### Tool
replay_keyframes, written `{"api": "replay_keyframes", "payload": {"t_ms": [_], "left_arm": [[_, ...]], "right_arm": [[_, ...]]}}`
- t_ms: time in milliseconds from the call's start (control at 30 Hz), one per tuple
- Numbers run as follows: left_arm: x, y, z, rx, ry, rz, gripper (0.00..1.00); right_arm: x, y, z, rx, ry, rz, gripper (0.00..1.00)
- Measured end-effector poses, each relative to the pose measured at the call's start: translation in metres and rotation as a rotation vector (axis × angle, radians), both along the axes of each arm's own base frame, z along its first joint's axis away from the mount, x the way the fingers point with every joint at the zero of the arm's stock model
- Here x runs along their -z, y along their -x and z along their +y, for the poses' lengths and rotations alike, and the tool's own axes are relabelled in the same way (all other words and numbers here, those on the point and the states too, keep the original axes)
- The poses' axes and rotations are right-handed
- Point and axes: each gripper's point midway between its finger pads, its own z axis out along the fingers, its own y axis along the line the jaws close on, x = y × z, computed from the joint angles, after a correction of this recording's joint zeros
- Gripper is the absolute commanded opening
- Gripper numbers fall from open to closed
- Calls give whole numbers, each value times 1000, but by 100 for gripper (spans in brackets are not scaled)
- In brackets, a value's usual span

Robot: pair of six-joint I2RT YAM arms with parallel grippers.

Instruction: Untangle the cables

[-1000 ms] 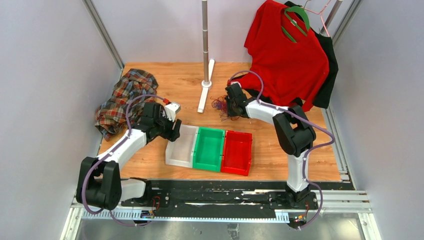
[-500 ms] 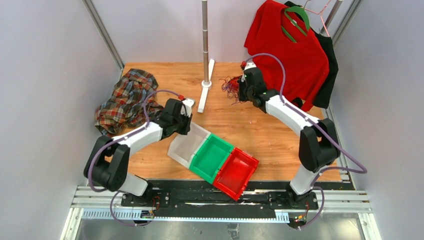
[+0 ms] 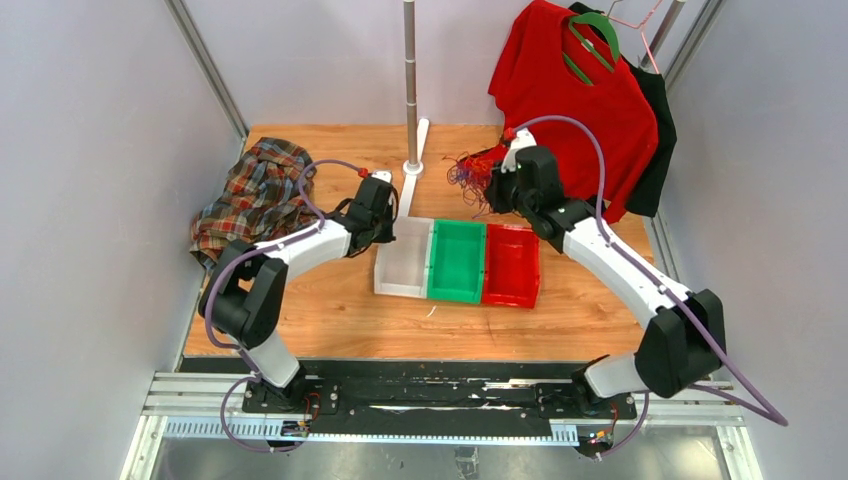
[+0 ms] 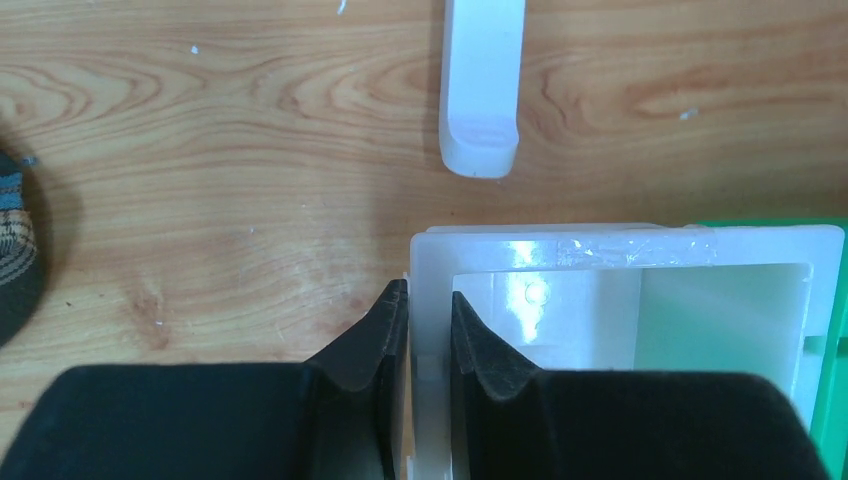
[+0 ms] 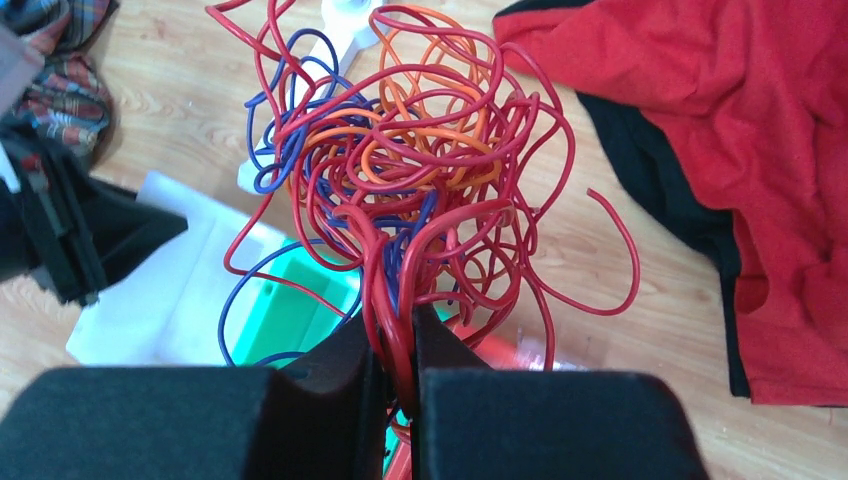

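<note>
I will next move my right gripper with the cables back over the green bin, then down to the open table on the bins' near side.
The cables (image 5: 420,180) are one tangled ball of thin red, orange and blue loops. My right gripper (image 5: 397,340) is shut on a bunch of red strands at the ball's base and holds it in the air. In the top view the cables (image 3: 466,170) hang above the table just behind the bins, to the left of my right gripper (image 3: 492,188). My left gripper (image 4: 428,312) is shut on the left wall of the white bin (image 4: 620,240). In the top view my left gripper (image 3: 384,224) sits at the white bin's (image 3: 404,262) left edge.
A green bin (image 3: 457,262) and a red bin (image 3: 512,268) join the white one in a row. A white stand foot (image 3: 412,190) with a grey pole (image 3: 410,70) is behind them. A plaid cloth (image 3: 252,195) lies left; a red shirt (image 3: 570,90) hangs at back right.
My left gripper has dragged the row of bins back and to the right, turning it straight. My right gripper has lifted the cable ball up and to the right.
</note>
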Motion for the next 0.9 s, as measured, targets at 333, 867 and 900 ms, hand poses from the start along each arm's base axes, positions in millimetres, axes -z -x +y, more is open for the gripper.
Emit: {"api": "replay_keyframes", "payload": {"t_ms": [333, 867, 900], "left_arm": [[6, -4, -2, -158, 16, 4, 4], [-42, -15, 29, -82, 104, -41, 98], [-52, -14, 35, -61, 108, -56, 98]], "right_arm": [[28, 78, 38, -203, 24, 90, 1], [94, 199, 91, -431, 80, 295, 1], [100, 199, 93, -425, 83, 310, 4]]}}
